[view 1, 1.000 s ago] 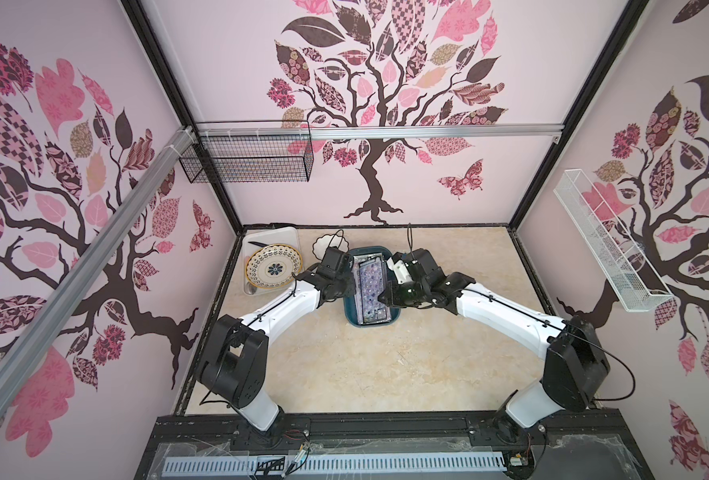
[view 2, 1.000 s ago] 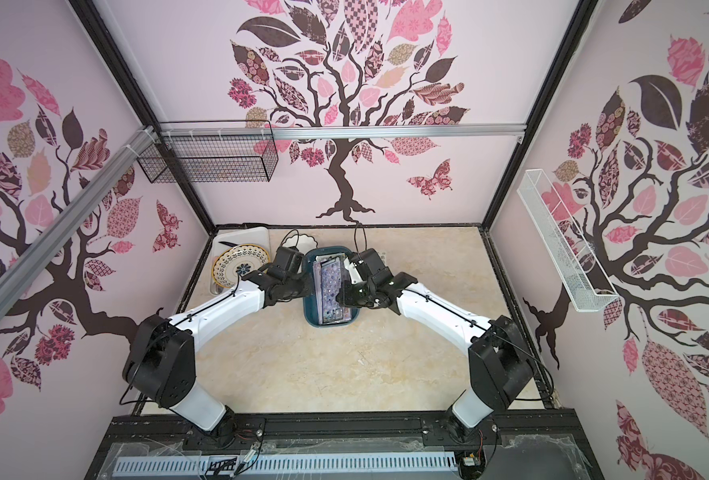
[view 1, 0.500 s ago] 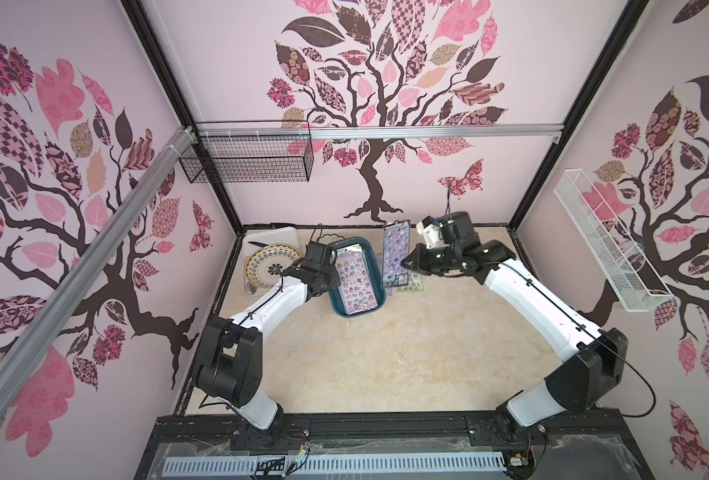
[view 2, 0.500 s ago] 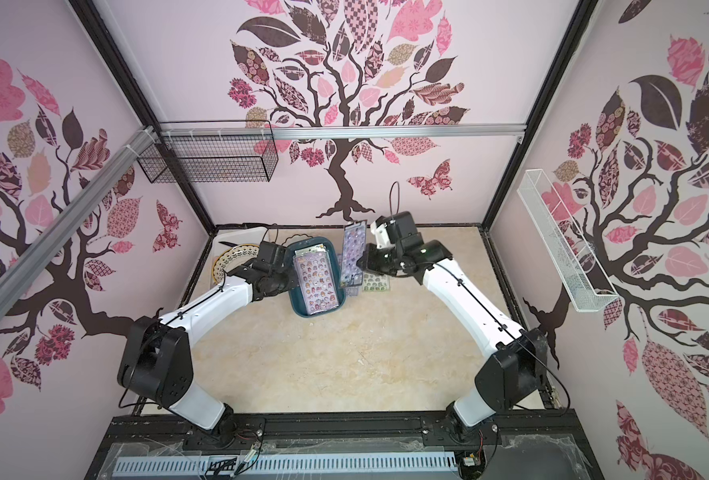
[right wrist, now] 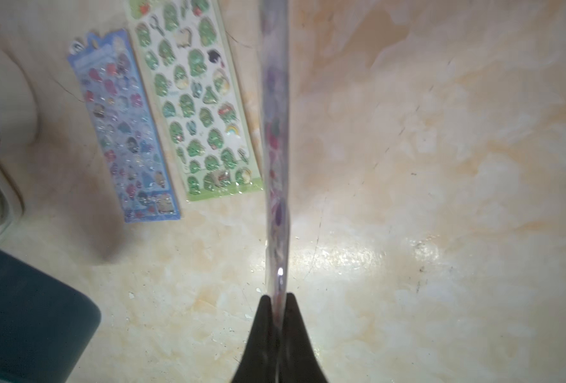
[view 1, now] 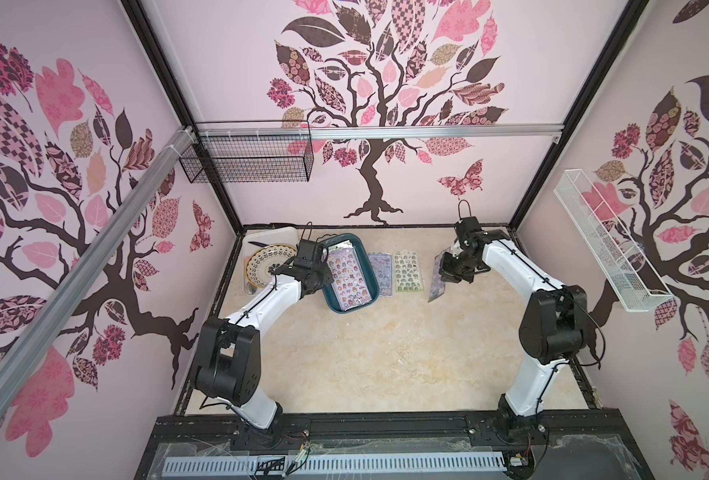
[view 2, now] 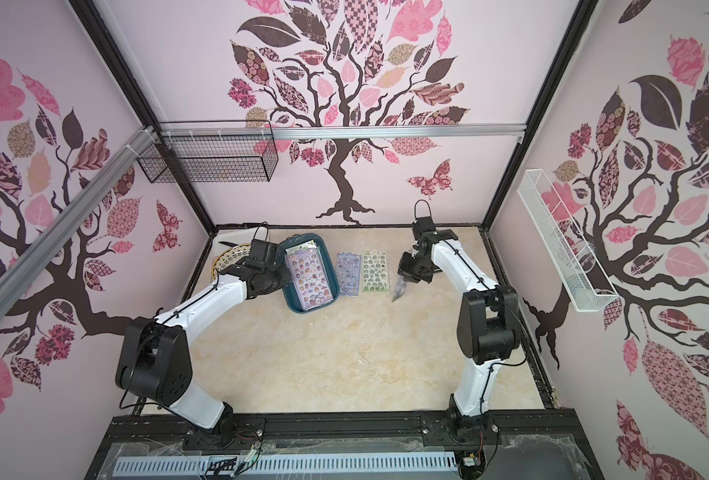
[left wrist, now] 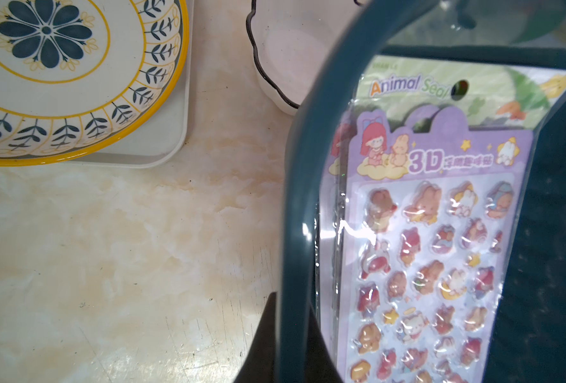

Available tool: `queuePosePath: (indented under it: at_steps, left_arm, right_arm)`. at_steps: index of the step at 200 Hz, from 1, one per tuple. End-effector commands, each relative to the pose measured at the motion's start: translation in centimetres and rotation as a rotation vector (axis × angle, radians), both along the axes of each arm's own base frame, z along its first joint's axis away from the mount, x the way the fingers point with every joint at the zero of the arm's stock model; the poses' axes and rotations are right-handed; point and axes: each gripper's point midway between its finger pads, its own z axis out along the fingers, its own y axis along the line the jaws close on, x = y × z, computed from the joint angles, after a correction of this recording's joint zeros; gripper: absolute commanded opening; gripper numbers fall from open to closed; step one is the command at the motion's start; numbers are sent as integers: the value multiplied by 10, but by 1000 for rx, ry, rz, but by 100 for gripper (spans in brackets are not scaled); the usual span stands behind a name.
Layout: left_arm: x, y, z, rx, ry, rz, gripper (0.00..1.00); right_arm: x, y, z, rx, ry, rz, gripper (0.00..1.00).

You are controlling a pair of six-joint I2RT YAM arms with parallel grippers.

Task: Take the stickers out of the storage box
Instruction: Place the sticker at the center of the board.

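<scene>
I should move my right gripper down and back and release the purple sheet on the bare tabletop beside the green sheet, because that clear space is below it.
The dark teal storage box (view 1: 346,306) lies at the back middle of the table, with a purple sheet of stickers (view 1: 348,276) on top of those inside. My left gripper (view 1: 323,276) is shut on the box's left wall (left wrist: 303,199), one finger (left wrist: 261,348) outside it. A blue sheet (view 1: 380,274) and a green sheet (view 1: 407,272) lie flat right of the box. Further right, my right gripper (view 1: 448,270) is shut on a purple sheet (right wrist: 276,165), which hangs edge-on over bare table. In the right wrist view its fingers (right wrist: 261,331) pinch the sheet's end.
A patterned plate (view 1: 267,264) sits in a white tray (view 1: 280,232) at the back left, and a white scalloped bowl (left wrist: 281,59) stands just behind the box. A black wire basket (view 1: 247,158) hangs on the back wall, a white wire shelf (view 1: 606,245) on the right wall.
My right gripper has lifted the purple sheet out of the box and carried it right, past the green sheet. The left gripper keeps its hold; the box has shifted slightly left.
</scene>
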Motion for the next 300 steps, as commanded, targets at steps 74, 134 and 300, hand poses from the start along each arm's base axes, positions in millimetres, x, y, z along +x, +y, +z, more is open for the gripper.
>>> queuePosePath:
  at_steps: [74,134,300]
  left_arm:
    - [10,-9,20,-57,-57,-6,0]
    - [10,-11,19,-65,-53,-8,0]
    - [9,-12,20,-78,-54,-11,0]
  right_arm:
    - [-18,-34,-55,-176,135,-16,0]
    - [-25,-54,-76,-271,190,-34,7]
    - [-15,-67,-37,-286,10,-201,41]
